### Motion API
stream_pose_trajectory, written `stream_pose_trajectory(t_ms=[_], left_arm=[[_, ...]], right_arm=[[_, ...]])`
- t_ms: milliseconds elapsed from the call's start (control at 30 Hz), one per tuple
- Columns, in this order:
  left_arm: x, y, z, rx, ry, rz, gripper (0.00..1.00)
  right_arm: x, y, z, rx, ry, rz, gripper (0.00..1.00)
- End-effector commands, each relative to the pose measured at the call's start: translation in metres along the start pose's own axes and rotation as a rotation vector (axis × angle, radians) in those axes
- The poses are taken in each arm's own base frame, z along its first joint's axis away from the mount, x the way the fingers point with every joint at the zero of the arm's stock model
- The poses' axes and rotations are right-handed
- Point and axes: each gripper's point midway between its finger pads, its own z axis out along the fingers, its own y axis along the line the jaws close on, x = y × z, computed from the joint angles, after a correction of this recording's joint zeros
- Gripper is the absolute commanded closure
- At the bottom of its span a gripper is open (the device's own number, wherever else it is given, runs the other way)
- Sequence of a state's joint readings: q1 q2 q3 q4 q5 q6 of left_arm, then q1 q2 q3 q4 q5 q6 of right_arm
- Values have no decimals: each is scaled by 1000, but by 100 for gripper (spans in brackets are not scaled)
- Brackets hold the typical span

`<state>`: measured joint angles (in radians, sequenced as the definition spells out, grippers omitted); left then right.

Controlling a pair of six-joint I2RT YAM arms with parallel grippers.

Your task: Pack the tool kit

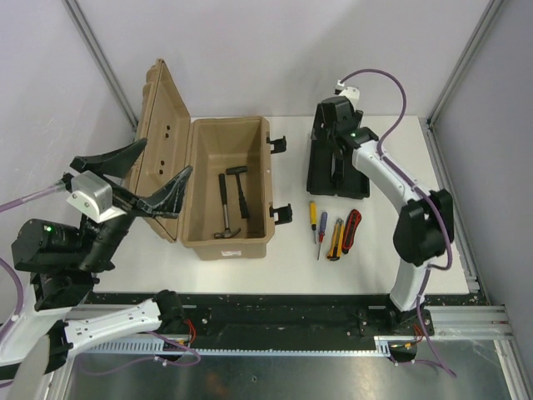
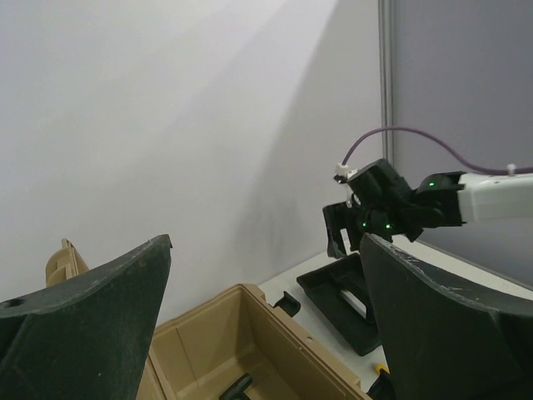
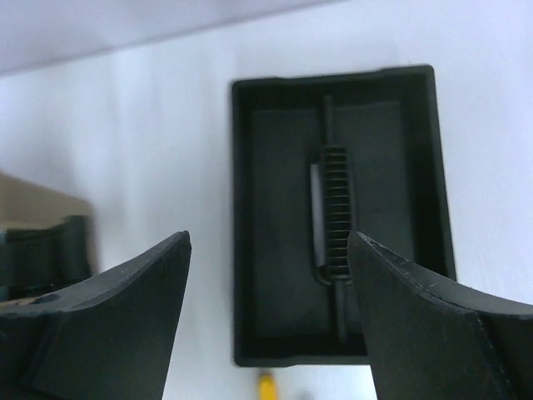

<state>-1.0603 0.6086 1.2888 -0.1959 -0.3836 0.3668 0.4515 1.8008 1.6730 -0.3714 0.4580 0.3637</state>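
I will move my right gripper down and to the right in the wrist view next, because the tray's ribbed handle [image 1: 338, 169] [image 3: 336, 213] is there, and I will lower my fingers around it.
The tan toolbox [image 1: 204, 242] stands open with its lid [image 1: 162, 137] leaning back to the left. Two hammers [image 1: 226, 207] lie inside. A black insert tray [image 1: 321, 171] with a centre handle lies on the table to its right. My right gripper [image 1: 335, 137] hovers open and empty above this tray [image 3: 275, 217]. Two screwdrivers [image 1: 316, 223], a yellow utility knife [image 1: 336, 240] and a red-black tool [image 1: 351, 229] lie in front of the tray. My left gripper [image 1: 164, 158] is open and empty, raised above the lid. The left wrist view shows the box [image 2: 275, 333] and tray [image 2: 333, 292].
Black latches [image 1: 278, 145] stick out of the toolbox's right side. Grey walls and metal frame posts [image 1: 100, 58] close in the back and sides. The table's right edge [image 1: 454, 208] runs by the right arm's base.
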Motion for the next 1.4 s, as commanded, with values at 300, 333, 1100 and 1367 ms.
stream_pose_trajectory(t_ms=[300,333,1100,1367], left_arm=[[-15,8,0,-26,-39,-20,1],[-15,8,0,-28,-38,-19,1],[-14,10,3,-40,-29,-2,1],[-15,9,1,-34,-35,-12,1]], right_arm=[[71,-64,86,241,194,-138,28],[76,-66,92,231,210,-131,29],[153,-83,135,132,439,-63,55],[150,-84,129,160,438,-85,64]])
